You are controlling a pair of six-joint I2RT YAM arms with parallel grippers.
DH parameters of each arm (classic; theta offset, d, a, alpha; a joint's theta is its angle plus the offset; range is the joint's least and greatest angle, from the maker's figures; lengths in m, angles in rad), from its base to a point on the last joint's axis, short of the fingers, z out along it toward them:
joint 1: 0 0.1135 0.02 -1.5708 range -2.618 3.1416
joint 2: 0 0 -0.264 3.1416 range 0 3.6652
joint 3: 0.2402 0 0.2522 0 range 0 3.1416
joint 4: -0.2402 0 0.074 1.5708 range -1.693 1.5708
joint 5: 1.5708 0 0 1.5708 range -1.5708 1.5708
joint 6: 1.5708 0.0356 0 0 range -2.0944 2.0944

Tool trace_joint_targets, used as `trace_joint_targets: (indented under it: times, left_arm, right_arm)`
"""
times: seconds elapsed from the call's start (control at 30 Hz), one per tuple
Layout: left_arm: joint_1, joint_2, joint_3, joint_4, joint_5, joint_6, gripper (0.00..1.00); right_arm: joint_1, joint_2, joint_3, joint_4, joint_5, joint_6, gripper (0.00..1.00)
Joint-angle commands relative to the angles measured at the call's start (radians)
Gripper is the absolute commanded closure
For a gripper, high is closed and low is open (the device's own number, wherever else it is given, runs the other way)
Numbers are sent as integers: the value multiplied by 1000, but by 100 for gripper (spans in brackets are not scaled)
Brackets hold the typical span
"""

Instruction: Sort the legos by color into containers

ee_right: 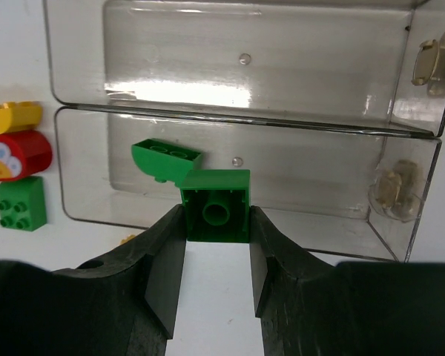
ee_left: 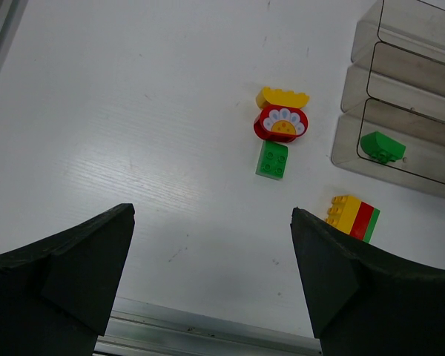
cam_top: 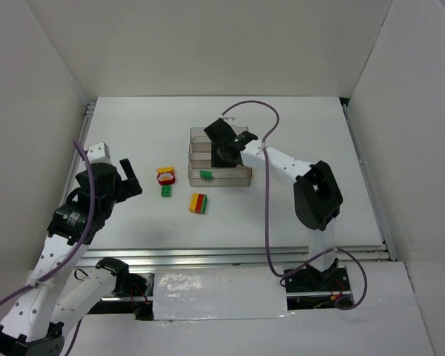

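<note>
Next, the left gripper lowers toward the right in the top view onto the green brick (cam_top: 166,190), which lies below it on that side, still outside the tray (cam_top: 245,178).
My right gripper (ee_right: 216,222) is shut on a green square brick (ee_right: 216,206), held hollow side toward the camera over the near rim of the clear stepped tray (ee_right: 245,122). A green curved brick (ee_right: 165,159) lies in the tray's nearest trough, just left of the held one. In the top view the right gripper (cam_top: 224,152) hovers over the tray (cam_top: 245,178). On the table left of the tray lie a yellow brick (cam_top: 165,170), a red flower brick (cam_top: 165,179) and a green brick (cam_top: 166,191), and in front of the tray a yellow-red-green stack (cam_top: 198,203). My left gripper (cam_top: 130,178) is open and empty.
In the left wrist view the open left gripper (ee_left: 211,222) is near the table's metal front rail (ee_left: 208,330), with the stack (ee_left: 352,217) beside the right finger. White walls enclose the table. The two farther troughs (ee_right: 252,52) hold no bricks.
</note>
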Motion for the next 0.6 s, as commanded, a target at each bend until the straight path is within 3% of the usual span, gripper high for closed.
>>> trace_joint_targets:
  times: [0.0, 0.1, 0.13, 0.17, 0.23, 0.27, 0.33, 0.57]
  left_arm:
    - [-2, -1, 4, 14, -6, 8, 0]
    - [-2, 3, 6, 14, -3, 10, 1]
    - [-2, 3, 6, 15, -3, 11, 0]
    - [-2, 3, 6, 15, -3, 11, 1]
    - [-2, 3, 4, 15, -4, 10, 0]
    - [-2, 4, 4, 15, -4, 10, 0]
    - [-1, 12, 6, 18, -3, 11, 1]
    - [-2, 105, 41, -32, 8, -34, 1]
  right_arm:
    - [12, 11, 57, -32, 45, 45, 73]
    - [14, 15, 42, -9, 42, 45, 60]
    - [15, 17, 42, -10, 42, 45, 52]
    - [15, 17, 45, -12, 44, 44, 38]
    - [21, 6, 46, -10, 44, 40, 35]
    - [27, -3, 40, -5, 47, 40, 14]
    - [43, -41, 27, 8, 61, 40, 0]
    - [55, -237, -96, 42, 96, 72, 0]
